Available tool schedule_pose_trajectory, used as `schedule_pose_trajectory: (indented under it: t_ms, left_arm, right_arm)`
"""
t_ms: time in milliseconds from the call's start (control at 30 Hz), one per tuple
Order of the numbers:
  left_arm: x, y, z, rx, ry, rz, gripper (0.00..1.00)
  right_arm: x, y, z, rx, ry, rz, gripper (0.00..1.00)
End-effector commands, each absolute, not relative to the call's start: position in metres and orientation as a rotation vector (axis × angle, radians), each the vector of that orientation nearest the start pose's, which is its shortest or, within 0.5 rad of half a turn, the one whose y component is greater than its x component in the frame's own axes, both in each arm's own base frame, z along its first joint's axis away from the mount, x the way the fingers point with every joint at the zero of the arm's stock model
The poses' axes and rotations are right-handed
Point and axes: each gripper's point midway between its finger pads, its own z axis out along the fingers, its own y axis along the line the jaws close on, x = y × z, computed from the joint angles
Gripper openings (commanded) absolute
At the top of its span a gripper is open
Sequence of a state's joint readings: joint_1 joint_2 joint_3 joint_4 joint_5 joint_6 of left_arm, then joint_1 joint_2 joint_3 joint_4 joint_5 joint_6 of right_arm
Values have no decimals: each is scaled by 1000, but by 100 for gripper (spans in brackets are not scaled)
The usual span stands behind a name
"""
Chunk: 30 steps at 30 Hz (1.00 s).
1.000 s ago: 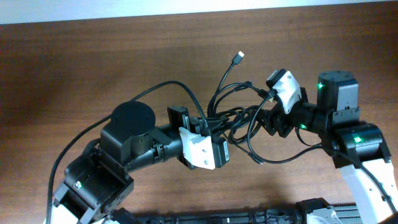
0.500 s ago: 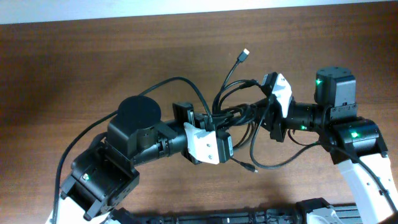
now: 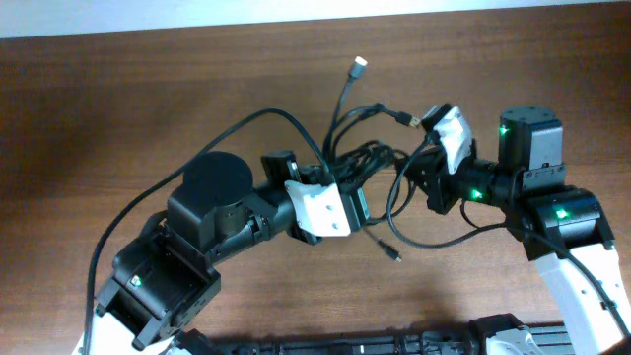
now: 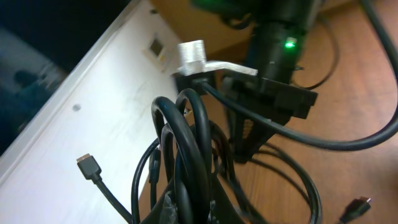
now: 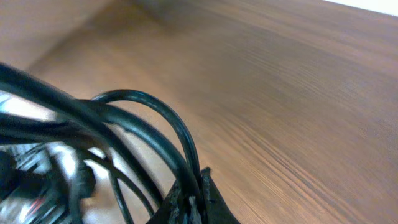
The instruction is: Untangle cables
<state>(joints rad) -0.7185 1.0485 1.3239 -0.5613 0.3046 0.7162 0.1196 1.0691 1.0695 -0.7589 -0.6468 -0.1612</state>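
Note:
The pieces of cable in my right gripper go to the right in the overhead view next, away from the knot, and come free there, since loops bunch between both grippers.
The cables (image 3: 367,158) are a knot of thin black cords hanging between my two grippers above the brown table (image 3: 148,89). Loose plug ends stick out at the top (image 3: 358,63), near the right camera (image 3: 405,118) and below (image 3: 394,258). My left gripper (image 3: 353,192) is shut on a thick bunch of loops (image 4: 186,143); its jaws (image 4: 189,200) pinch them at the bottom of the left wrist view. My right gripper (image 3: 412,176) is shut on a couple of strands (image 5: 155,118) running between its jaws (image 5: 191,185). A black plug (image 4: 87,165) dangles to the left.
Each arm's own thick black wire arcs nearby, the left one (image 3: 128,217) over the table's left half. The right arm's base (image 3: 532,148) stands at the right with green lights. A dark rail (image 3: 394,343) runs along the front edge.
My right gripper has shut on strands of the knot. My left gripper and the knot have shifted up the picture, and the top plug end has swung left and up.

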Motion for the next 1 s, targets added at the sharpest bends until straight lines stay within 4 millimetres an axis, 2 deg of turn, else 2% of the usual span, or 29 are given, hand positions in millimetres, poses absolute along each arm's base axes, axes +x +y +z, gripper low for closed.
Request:
schedule_pose_trajectory:
  t_ms: [0,100,200,367,500,667,800,967]
  left_arm:
    - [217,-238,437,1209,1251,-242,0]
    - [212,-233,443,1197,1234,-240,0]
    - [209,-227,449,1176,1225,-225,0]
    - [205,-218,458,1143,1215,-199,0]
    - [205,-213,460,1127,1215,-186,0]
    - [216,-202,461,1050,1280,-134,0]
    - [231,-186,466,893,1366,-108,0]
    - [246,-162,475,662,1450,-84,0]
  right_arm:
    - [301,89,238,-212,2330,462,4]
    - [305,70,233,-63,2362,363,4]
    - [304,59,227,5,2387,296,4]
    - [297,47,219,37,2433,220,4]
    - [295,46,216,41,2448,210,4]
    - [295,46,216,41,2449,208,4]
    - [294,31,207,170,2481,128,4]
    - [293,28,191,189,2548,93,4]
